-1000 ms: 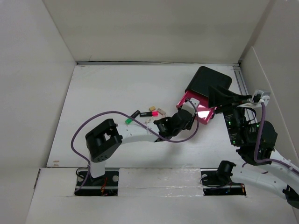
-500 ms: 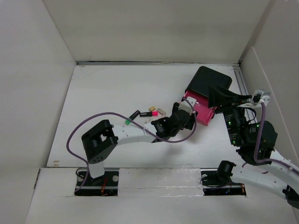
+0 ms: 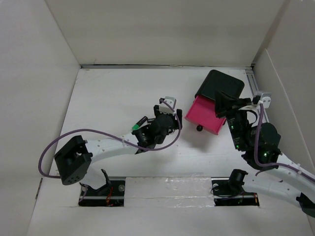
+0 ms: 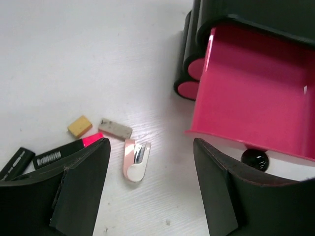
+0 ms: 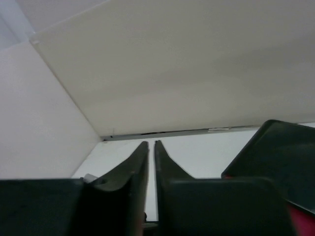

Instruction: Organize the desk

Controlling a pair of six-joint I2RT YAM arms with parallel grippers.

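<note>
The rounded end of the stapler (image 4: 135, 160) has its length in line with the gap between my fingers, so I should lower my open left gripper around it next.
On the white desk (image 3: 113, 93) a black box (image 3: 224, 84) stands at the back right with its pink drawer (image 3: 204, 114) pulled out; the drawer's black knob (image 4: 255, 160) faces me. My left gripper (image 4: 150, 142) hovers open over small items on the desk just left of the drawer, nothing between its fingers (image 4: 81, 184). Below it lies a small pink-and-white stapler (image 4: 135, 160), with a grey eraser (image 4: 115, 129), a yellow eraser (image 4: 79, 126) and a black-and-pink marker (image 4: 64, 153) to its left. My right gripper (image 5: 151, 143) is shut and empty beside the box, pointing at the far wall.
White walls (image 3: 162, 29) enclose the desk on the back and both sides. A green piece (image 3: 135, 127) and a black stick (image 3: 142, 119) peek out from under the left arm (image 3: 108, 145). The left arm's purple cable (image 3: 74, 135) loops over the near left.
My left gripper has drawn back to the left from the drawer and opened. The drawer now stands further out. The right gripper has shut and shifted slightly left.
</note>
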